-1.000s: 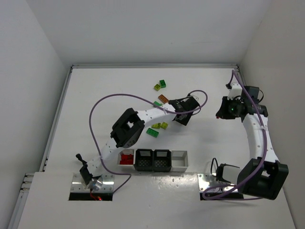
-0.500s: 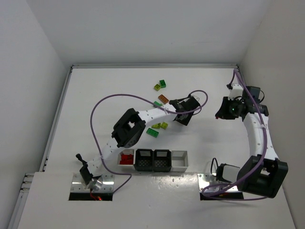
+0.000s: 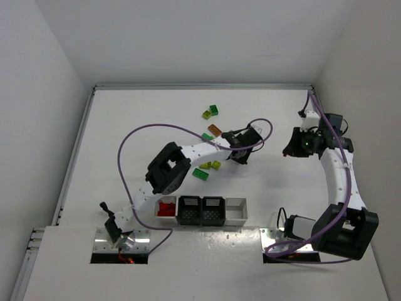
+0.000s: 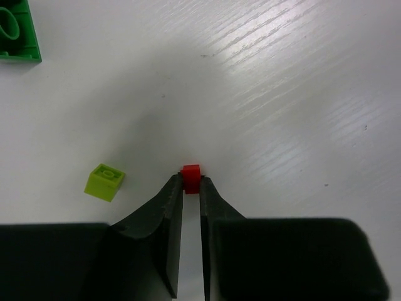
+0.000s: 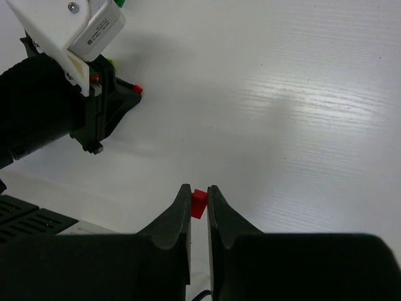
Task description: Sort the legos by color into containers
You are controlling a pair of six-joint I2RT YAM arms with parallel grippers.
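My left gripper next needs to lift this lego back over the white bin, back to the left in the top view, and release it, since that bin holds red legos.
My left gripper [image 4: 190,183] is shut on a tiny red lego [image 4: 190,175] just above the table; in the top view it [image 3: 235,155] is right of the loose bricks. My right gripper [image 5: 198,189] is shut on another red lego [image 5: 199,204] and is held at the right [image 3: 289,150]. The containers [image 3: 236,216] are at the near middle, and the left white bin holds red legos [image 3: 166,208]. Loose legos lie on the table: green [image 3: 214,110], yellow-green [image 3: 207,115], brown-orange [image 3: 215,130], green [image 3: 200,174].
A yellow-green brick [image 4: 104,182] lies left of my left fingers, and a green one [image 4: 19,34] lies at the far left. The left arm's purple cable [image 3: 144,132] loops over the table. Walls enclose the table on three sides.
My left gripper has closed on the red lego, staying nearly in place. The right arm has barely moved.
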